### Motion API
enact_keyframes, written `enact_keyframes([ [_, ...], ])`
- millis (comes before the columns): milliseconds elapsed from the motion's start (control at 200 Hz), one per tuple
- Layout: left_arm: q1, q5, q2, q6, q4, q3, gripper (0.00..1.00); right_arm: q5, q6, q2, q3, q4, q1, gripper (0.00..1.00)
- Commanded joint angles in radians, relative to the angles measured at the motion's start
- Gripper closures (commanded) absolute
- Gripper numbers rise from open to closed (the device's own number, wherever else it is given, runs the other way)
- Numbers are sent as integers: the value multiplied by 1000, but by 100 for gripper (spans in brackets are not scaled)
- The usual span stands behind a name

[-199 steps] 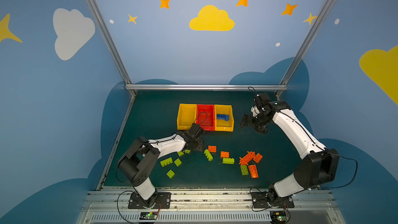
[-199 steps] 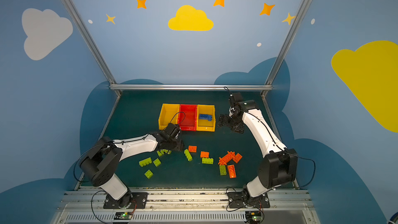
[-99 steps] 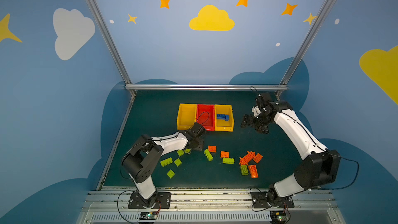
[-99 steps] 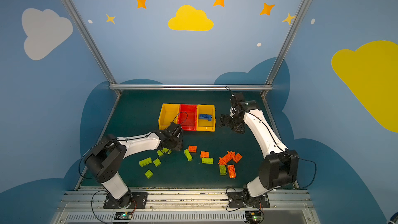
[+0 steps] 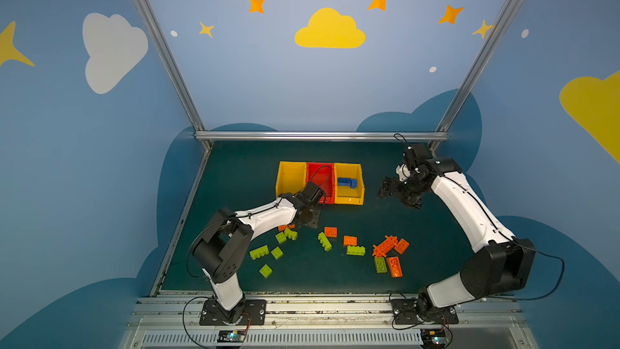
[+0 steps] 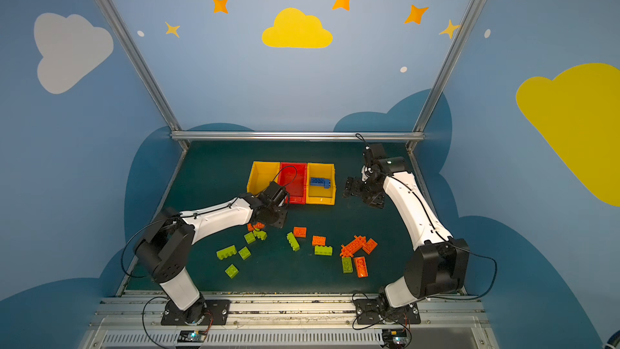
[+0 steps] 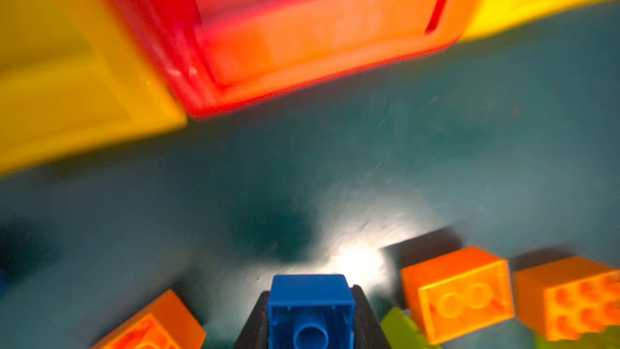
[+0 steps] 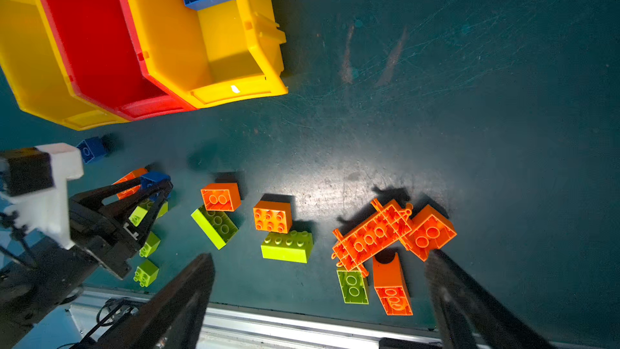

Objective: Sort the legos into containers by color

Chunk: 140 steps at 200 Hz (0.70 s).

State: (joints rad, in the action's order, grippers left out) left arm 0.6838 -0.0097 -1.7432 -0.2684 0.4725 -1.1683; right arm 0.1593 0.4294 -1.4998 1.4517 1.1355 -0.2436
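I will next raise my left gripper and move it outward past the red container, over the yellow container with blue legos, and release its lego there because the colors match.
Three containers stand side by side at the back: a yellow one (image 5: 285,179), a red one (image 5: 327,176) and a yellow one (image 5: 349,200) with blue legos (image 5: 347,182) in it. Lime green legos (image 5: 259,252) and orange legos (image 5: 385,246) lie scattered on the mat in front. My left gripper (image 7: 310,317) is low over the mat before the red container, shut on a small blue lego (image 7: 310,292); the right wrist view shows this too (image 8: 155,179). Another blue lego (image 8: 90,150) lies near the yellow container. My right gripper (image 5: 399,193) hangs open and empty to the right of the containers.
Dark green mat (image 5: 241,176) with metal rails at the back (image 5: 318,135) and front (image 5: 318,297). An orange lego (image 5: 286,227) and green legos (image 5: 290,234) lie right beside my left gripper. A black cable (image 5: 320,174) loops over the red container.
My left gripper's jaws have closed on the blue lego, and the arm has shifted slightly to the right. The right arm has barely moved.
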Motion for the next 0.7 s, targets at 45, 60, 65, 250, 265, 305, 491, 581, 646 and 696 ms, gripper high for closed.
enact_keyframes([
  [45,2,-5,-57,16,91,-197,84,24,7,51,-35,16,10,5],
  [60,2,-4,-64,14,92,-218,84,25,9,57,-39,14,10,5],
  [65,3,-3,-67,14,93,-224,84,25,9,59,-41,13,11,5],
  [250,9,45,-213,-14,102,-483,83,25,12,102,-84,2,28,5],
  [265,11,50,-229,-14,101,-505,83,26,12,105,-86,1,30,4],
  [305,17,59,-268,-15,109,-562,84,23,12,113,-94,2,36,5],
  [491,36,74,-441,-1,170,-808,83,10,12,152,-113,10,68,5],
  [581,36,88,-506,-9,193,-895,83,-1,12,175,-119,19,84,4],
  [646,38,102,-544,-19,202,-942,82,-8,4,189,-122,24,96,5],
  [696,39,113,-570,-27,207,-974,82,-13,-3,198,-124,30,107,5],
])
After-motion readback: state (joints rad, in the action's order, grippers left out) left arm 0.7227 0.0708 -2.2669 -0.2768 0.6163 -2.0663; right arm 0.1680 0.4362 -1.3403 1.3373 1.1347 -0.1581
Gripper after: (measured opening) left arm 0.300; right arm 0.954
